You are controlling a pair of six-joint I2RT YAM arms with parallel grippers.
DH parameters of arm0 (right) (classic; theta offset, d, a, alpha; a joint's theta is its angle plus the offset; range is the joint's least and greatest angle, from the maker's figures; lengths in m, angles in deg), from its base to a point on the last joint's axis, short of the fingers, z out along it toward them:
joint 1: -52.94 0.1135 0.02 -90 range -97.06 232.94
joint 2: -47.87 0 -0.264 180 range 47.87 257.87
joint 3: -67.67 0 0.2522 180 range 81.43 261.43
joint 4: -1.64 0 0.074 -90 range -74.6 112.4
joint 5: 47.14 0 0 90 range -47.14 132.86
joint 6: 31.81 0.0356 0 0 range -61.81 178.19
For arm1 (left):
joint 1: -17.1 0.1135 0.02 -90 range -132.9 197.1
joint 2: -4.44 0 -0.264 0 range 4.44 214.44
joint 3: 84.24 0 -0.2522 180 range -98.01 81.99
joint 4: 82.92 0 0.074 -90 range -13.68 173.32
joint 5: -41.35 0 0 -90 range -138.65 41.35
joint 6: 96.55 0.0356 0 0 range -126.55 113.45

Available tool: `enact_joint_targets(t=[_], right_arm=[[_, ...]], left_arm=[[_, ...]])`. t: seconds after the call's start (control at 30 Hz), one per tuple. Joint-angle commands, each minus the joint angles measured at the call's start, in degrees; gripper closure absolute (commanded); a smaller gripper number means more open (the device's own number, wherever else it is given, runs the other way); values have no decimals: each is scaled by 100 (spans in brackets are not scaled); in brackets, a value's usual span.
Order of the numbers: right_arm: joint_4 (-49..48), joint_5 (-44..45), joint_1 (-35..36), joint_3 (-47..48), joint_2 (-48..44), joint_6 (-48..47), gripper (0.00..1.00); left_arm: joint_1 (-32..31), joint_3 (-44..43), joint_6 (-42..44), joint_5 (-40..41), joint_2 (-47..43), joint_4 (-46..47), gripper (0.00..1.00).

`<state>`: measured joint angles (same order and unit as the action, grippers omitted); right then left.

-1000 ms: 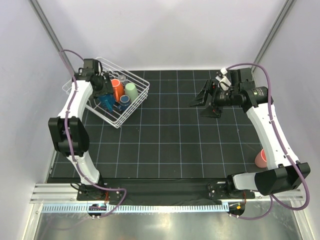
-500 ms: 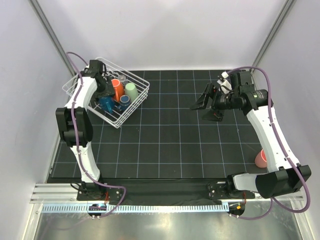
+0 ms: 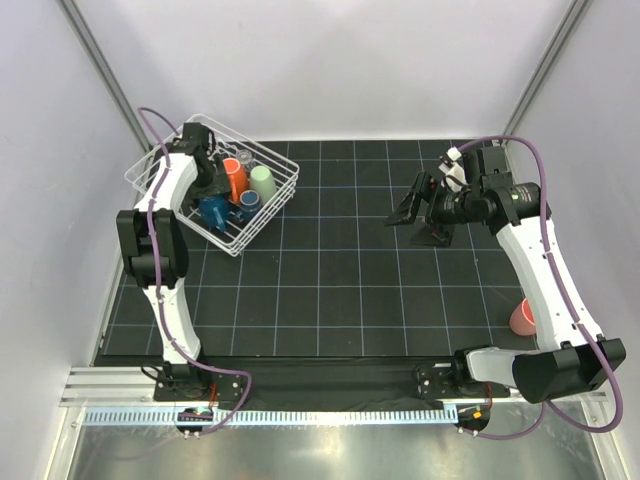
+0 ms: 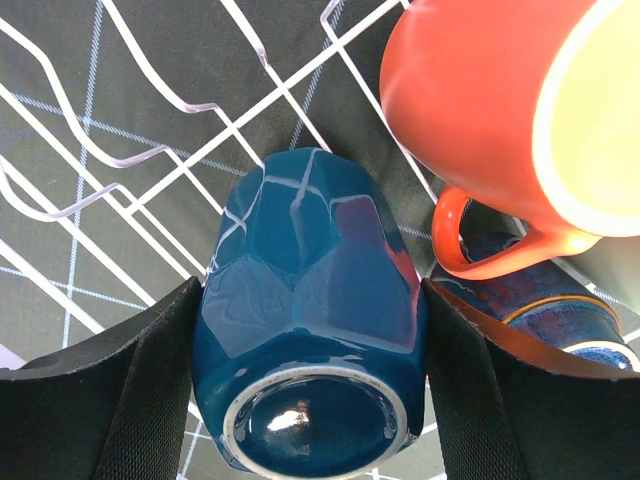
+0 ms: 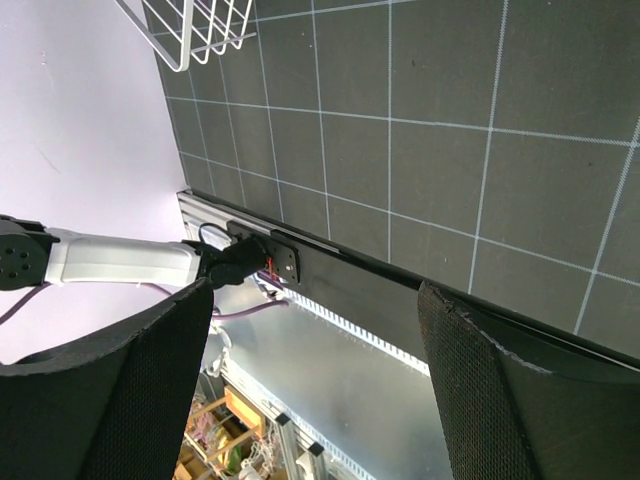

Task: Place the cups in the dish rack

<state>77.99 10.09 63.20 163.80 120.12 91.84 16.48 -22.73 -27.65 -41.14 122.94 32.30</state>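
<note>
Next I need to swing my right gripper back and to its right in the top view and lower onto the pink cup's far edge [image 3: 523,305], since the unracked pink cup lies there.
The white wire dish rack [image 3: 160,172] stands at the far left. In it are an orange cup [image 3: 235,178], a pale green cup [image 3: 263,183], a dark blue mug [image 3: 247,203], a clear glass [image 3: 243,157] and a faceted blue cup [image 3: 213,208]. My left gripper [image 3: 208,192] reaches down into the rack. In the left wrist view it [image 4: 310,295] is shut on the upside-down faceted blue cup [image 4: 310,240], beside the orange cup [image 4: 480,110] and the dark blue mug [image 4: 560,310]. A pink cup [image 3: 521,317] lies at the right edge. My right gripper [image 3: 418,222] hangs open and empty at mid right.
The black gridded mat [image 3: 330,290] covers the table. The right wrist view shows the rack's corner [image 5: 200,30], the mat's near edge and the metal rail [image 5: 300,310] with the left arm's base. The right arm's lower link stands next to the pink cup.
My right gripper has drawn back a little to the right. My left gripper has moved down, deeper into the rack at the blue cup.
</note>
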Motion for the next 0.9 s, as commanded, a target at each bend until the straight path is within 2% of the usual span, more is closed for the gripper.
enact_joint_targets(t=[0.0, 0.1, 0.23, 0.27, 0.3, 0.33, 0.5, 0.6, 0.7, 0.73, 0.83, 0.87], right_arm=[[96, 122, -16, 95, -132, -165, 17], [244, 271, -16, 183, -88, -340, 17], [332, 499, -24, 331, 52, -455, 17], [403, 544, -16, 411, 87, -464, 17], [456, 588, -24, 473, 140, -473, 17], [517, 649, -24, 551, 149, -482, 17], [781, 1483, -24, 701, 325, -535, 16], [1271, 2254, -86, 973, 579, -281, 17], [1501, 3185, -243, 948, 668, -140, 16], [1537, 3529, -418, 896, 633, -52, 17], [1537, 4189, -805, 579, 492, 62, 18], [1563, 4305, -1146, 518, 448, 106, 18]], left_arm=[[45, -294, -105, 58, -134, 49, 40], [36, -303, -26, 49, -195, 22, 25], [36, -381, -52, 128, -283, -56, 17], [36, -443, -95, 111, -327, -126, 12], [45, -522, -174, 84, -379, -205, 2], [36, -505, -201, 6, -458, -197, 0], [45, -311, -341, 110, -1126, -39, 0], [36, -452, -587, -38, -1485, -320, 0], [19, 91, -921, -565, -2134, -24, 0], [-86, 563, -1139, -714, -2312, 205, 0], [-411, 1172, -1317, -1005, -2926, 470, 0], [-578, 1365, -1344, -1006, -3025, 462, 0]])
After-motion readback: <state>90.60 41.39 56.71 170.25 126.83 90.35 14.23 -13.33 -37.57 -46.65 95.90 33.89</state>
